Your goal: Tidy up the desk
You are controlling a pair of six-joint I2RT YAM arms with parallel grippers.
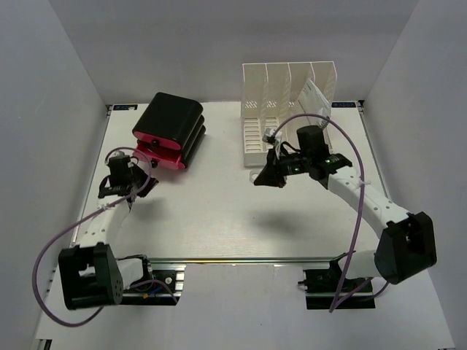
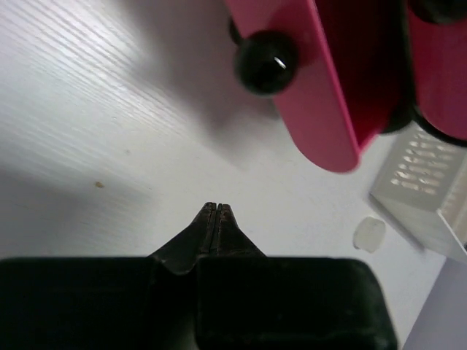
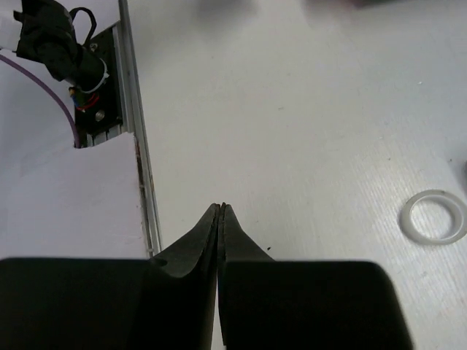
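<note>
The open pink drawer's black knob lies outward of my left gripper's fingers, so next that gripper moves outward toward it and opens its shut fingers.
The desk is a white tabletop with a silver rail along its near edge. My left gripper is shut and empty, just in front of a black and pink drawer unit at the back left. In the left wrist view my fingertips are pressed together, below the pink drawer front and its black knob. My right gripper is shut and empty, above the desk in front of the white file rack. Its tips point left across the desk.
A small clear plastic ring lies on the desk beside my right gripper; it also shows in the left wrist view near the rack's corner. A white sheet leans in the rack. Grey walls surround the desk.
</note>
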